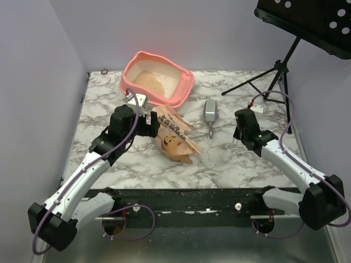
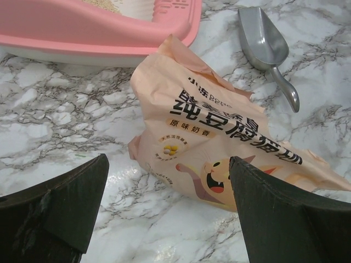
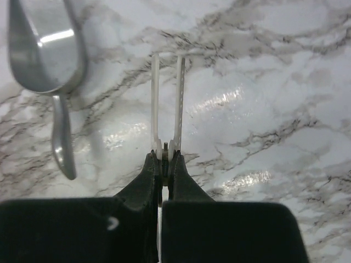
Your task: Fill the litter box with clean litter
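The thin white clip (image 3: 155, 98) goes down to the bare marble beside the metal scoop next. My right gripper releases it atop the table, since the marble lies clear below.
The salmon-pink litter box (image 1: 131, 68) stands at the back of the marble table, with pale beige clean litter (image 1: 156, 82) on its floor. In the left wrist view its rim (image 2: 82, 33) runs across the top, a patch of litter (image 2: 104, 4) just behind it. A peach litter bag (image 1: 175, 137) printed with a cartoon cat lies flat in front of the box. My left gripper (image 1: 156, 123) is wide open beside the bag (image 2: 219, 137), holding nothing (image 2: 168, 159). My right gripper (image 3: 165, 156) is shut on a thin white clip (image 3: 155, 98), hovering right of the metal scoop (image 1: 210, 112).
The metal scoop (image 3: 44, 49) lies between the bag and my right arm, handle toward me. A black tripod stand (image 1: 279, 68) rises at the back right. A small dark ring (image 1: 104, 72) lies at the back left corner. A black rail (image 1: 192, 197) runs along the near edge.
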`<state>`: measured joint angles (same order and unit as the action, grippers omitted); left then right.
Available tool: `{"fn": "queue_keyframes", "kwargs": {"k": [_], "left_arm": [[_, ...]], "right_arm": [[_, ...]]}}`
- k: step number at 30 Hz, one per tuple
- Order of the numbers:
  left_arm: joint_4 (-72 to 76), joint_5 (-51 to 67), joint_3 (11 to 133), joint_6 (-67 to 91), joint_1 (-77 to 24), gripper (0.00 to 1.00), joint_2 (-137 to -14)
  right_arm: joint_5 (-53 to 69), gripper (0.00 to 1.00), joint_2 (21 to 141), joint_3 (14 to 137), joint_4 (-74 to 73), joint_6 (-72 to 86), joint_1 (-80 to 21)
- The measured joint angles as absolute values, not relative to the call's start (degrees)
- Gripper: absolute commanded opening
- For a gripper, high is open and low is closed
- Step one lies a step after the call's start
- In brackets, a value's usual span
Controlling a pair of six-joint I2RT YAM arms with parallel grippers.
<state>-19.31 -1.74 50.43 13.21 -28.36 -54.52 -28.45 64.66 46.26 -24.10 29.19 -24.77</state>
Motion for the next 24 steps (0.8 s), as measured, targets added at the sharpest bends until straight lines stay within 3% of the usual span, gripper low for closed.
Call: {"fn": "queue_keyframes", "kwargs": {"k": [10, 17, 20, 24], "left_arm": [[-18.92, -1.39, 49.71, 13.58, -28.36, 0.99, -53.3], [-18.9, -1.26, 49.69, 13.63, -28.36, 0.99, -53.32], [-18.87, -1.23, 49.69, 13.65, -28.36, 0.99, -53.47], [-18.85, -1.23, 49.69, 13.69, -28.36, 0.99, -53.95]], "right_arm": [[-25.65, 0.01, 73.84, 41.91, -19.7, 36.62, -17.04], [-23.27, 0.22, 76.55, 42.06, -16.4, 39.57, -14.31], [-22.28, 0.38, 78.54, 42.94, -16.21, 40.91, -12.99], [-21.74, 0.48, 80.62, 44.31, -15.88, 42.35, -12.23]]}}
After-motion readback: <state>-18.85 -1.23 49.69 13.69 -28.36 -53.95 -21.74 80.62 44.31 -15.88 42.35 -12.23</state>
